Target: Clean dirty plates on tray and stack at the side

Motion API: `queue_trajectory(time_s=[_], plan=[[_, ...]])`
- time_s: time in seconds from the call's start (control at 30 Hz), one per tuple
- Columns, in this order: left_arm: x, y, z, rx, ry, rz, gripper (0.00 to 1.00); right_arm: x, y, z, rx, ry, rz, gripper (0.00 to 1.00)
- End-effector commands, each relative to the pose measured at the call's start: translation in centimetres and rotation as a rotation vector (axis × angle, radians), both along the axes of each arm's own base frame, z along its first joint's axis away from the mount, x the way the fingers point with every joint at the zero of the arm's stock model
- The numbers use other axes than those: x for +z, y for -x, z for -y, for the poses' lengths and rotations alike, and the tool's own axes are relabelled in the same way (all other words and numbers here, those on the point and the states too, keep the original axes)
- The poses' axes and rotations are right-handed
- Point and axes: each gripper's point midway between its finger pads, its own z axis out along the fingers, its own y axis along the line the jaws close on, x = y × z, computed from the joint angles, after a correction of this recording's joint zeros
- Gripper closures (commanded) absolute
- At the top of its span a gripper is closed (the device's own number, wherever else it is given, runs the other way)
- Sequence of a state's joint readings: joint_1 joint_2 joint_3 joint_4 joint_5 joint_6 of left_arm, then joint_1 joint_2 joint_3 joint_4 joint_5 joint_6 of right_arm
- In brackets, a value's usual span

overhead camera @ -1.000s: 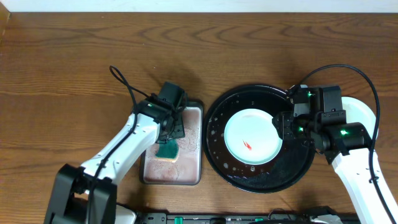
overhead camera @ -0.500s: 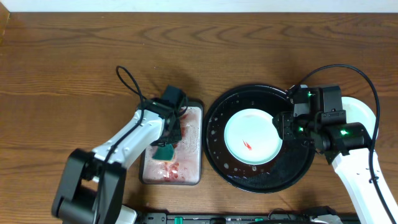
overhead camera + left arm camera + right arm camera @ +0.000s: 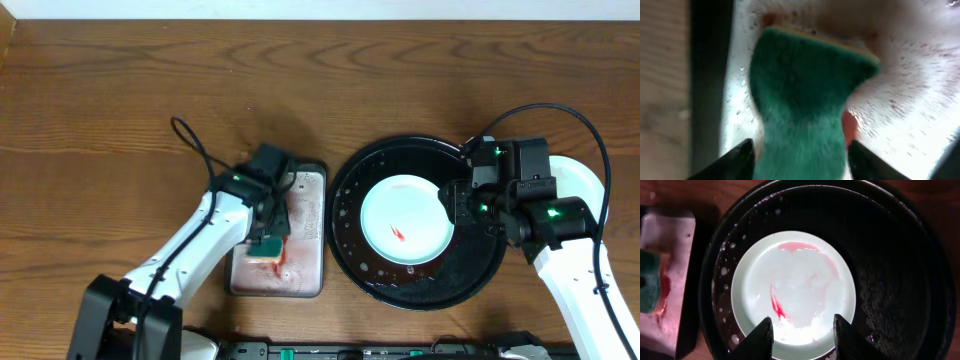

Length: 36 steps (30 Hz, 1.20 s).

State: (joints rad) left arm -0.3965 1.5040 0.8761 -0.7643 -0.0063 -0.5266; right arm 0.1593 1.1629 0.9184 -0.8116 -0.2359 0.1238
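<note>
The plate's rim farthest from the grey tray is below, so my right gripper will next lower its open fingers astride it, clear of the red smear (image 3: 776, 305).
One pale mint-white dirty plate (image 3: 405, 220) lies flat in the round black tray (image 3: 470, 268). A red smear (image 3: 776, 305) and a pink film mark the plate (image 3: 795, 275). My right gripper (image 3: 452, 208) stands open at the plate's right edge. In the right wrist view its fingertips (image 3: 803, 340) straddle the plate's near rim with nothing pinched between them. My left gripper (image 3: 270, 236) is over the grey rectangular tray (image 3: 305, 272). There it (image 3: 802, 162) is shut on the teal sponge (image 3: 805, 90), which narrows between the fingers.
Water tinged red wets the grey tray's floor (image 3: 920, 100) around the sponge (image 3: 267, 247). Water drops dot the black tray (image 3: 890, 255). A pale round rim (image 3: 585, 178) shows at the right, partly hidden by my right arm. Bare wooden tabletop (image 3: 120, 120) surrounds both trays.
My left arm swung and the sponge slid slightly toward the near end of the grey tray, leaving red-stained water. The right gripper and the plate have not moved.
</note>
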Motion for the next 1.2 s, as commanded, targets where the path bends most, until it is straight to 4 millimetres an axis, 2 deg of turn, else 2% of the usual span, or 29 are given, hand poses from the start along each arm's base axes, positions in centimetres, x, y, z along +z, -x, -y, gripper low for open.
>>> queue_trajectory(time_s=[0.0,0.1,0.2,0.33,0.43,0.63,0.67,0.77,0.83,0.87,0.97,1.1,1.17], plan=[[-3.0,1.5,-0.4,0.063,0.005,-0.021,0.5,0.0,0.0,0.1,0.007,-0.001,0.0,0.63],[-4.1,1.7,0.2,0.059,0.052,-0.006,0.66,-0.2,0.3,0.1,-0.001,-0.001,-0.019,0.61],[-4.1,1.8,0.6,0.034,0.073,-0.011,0.91,-0.5,0.7,0.4,-0.022,0.004,-0.044,0.6],[-3.3,1.5,0.7,-0.003,0.065,-0.017,0.93,-0.9,0.7,1.4,-0.081,0.036,-0.059,0.58],[-1.7,1.0,0.9,-0.03,0.057,-0.029,0.93,-1.6,0.5,1.9,-0.111,0.036,-0.088,0.64],[3.9,-0.8,1.7,-0.046,0.056,-0.029,0.93,-4.4,0.0,3.5,-0.167,0.044,-0.195,0.69],[5.3,-1.5,2.2,-0.062,0.07,-0.012,0.93,-5.3,-0.2,3.7,-0.164,0.033,-0.224,0.69],[7.7,-2.6,4.7,-0.111,0.156,0.032,0.93,-7.4,-0.3,4.1,-0.156,0.023,-0.296,0.69],[8.8,-3.1,6.7,-0.147,0.229,0.059,0.92,-8.9,-0.2,4.1,-0.132,0.006,-0.344,0.69],[9.3,-3.4,8.7,-0.182,0.293,0.087,0.93,-9.9,-0.1,3.5,-0.092,-0.021,-0.377,0.69],[9.7,-3.7,11.5,-0.212,0.363,0.12,0.93,-11.9,0.2,2.5,-0.027,-0.068,-0.433,0.72],[10.0,-3.3,15.2,-0.27,0.414,0.16,0.93,-13.9,0.1,2.1,-0.006,-0.086,-0.476,0.87],[10.0,-3.0,17.0,-0.304,0.435,0.175,0.92,-14.7,0.0,2.1,-0.007,-0.087,-0.487,0.91]])
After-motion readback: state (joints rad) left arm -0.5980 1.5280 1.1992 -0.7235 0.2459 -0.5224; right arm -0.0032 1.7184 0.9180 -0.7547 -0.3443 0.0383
